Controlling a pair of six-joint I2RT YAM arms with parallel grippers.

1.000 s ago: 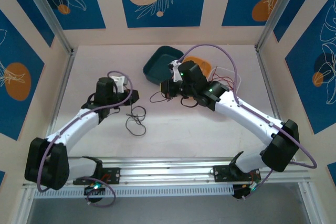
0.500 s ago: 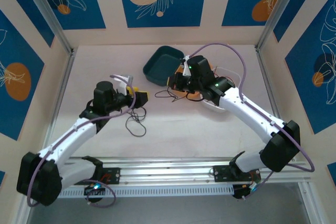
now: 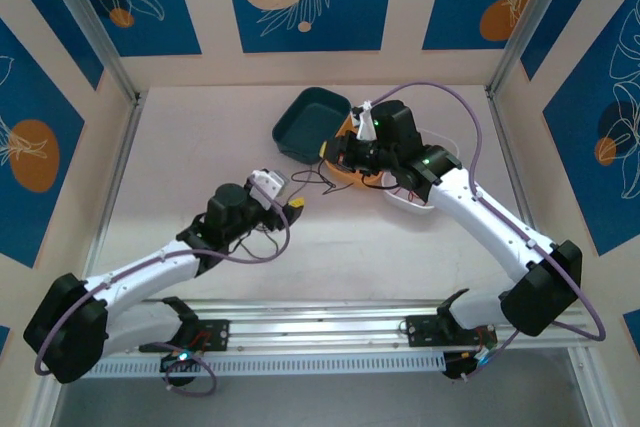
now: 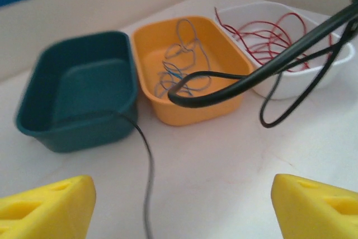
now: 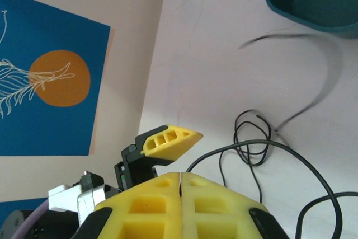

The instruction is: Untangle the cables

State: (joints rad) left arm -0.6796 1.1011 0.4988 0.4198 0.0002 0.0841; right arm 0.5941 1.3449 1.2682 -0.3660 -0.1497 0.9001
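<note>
The right gripper moves back over the tabletop before the teal bin next. It then releases the black cable there, since this spot lies back from the gripper, toward my base.
A black cable (image 3: 312, 183) trails over the table from the orange bin (image 3: 345, 175) toward my left gripper (image 3: 288, 199). My right gripper (image 5: 180, 176) is shut on it, and the cable (image 5: 268, 145) loops out from its tips through the air, apart from a small coil on the table (image 5: 251, 137). In the left wrist view a raised stretch of this cable (image 4: 246, 79) hangs over the bins, and a thin strand (image 4: 149, 163) lies between my wide-open left fingers (image 4: 47, 208). A grey-blue cable (image 4: 180, 62) lies in the orange bin (image 4: 168, 110). Red cables (image 4: 268, 37) fill the white bin (image 4: 335, 60).
A teal bin (image 3: 310, 125) stands at the back, left of the orange one, with the white bin (image 3: 412, 202) partly under my right arm. Walls close off the table's back and sides. Open tabletop lies at the near right and far left.
My left gripper opened and its arm swung right toward the table's middle. My right gripper moved back and right over the orange bin, drawing the black cable with it.
</note>
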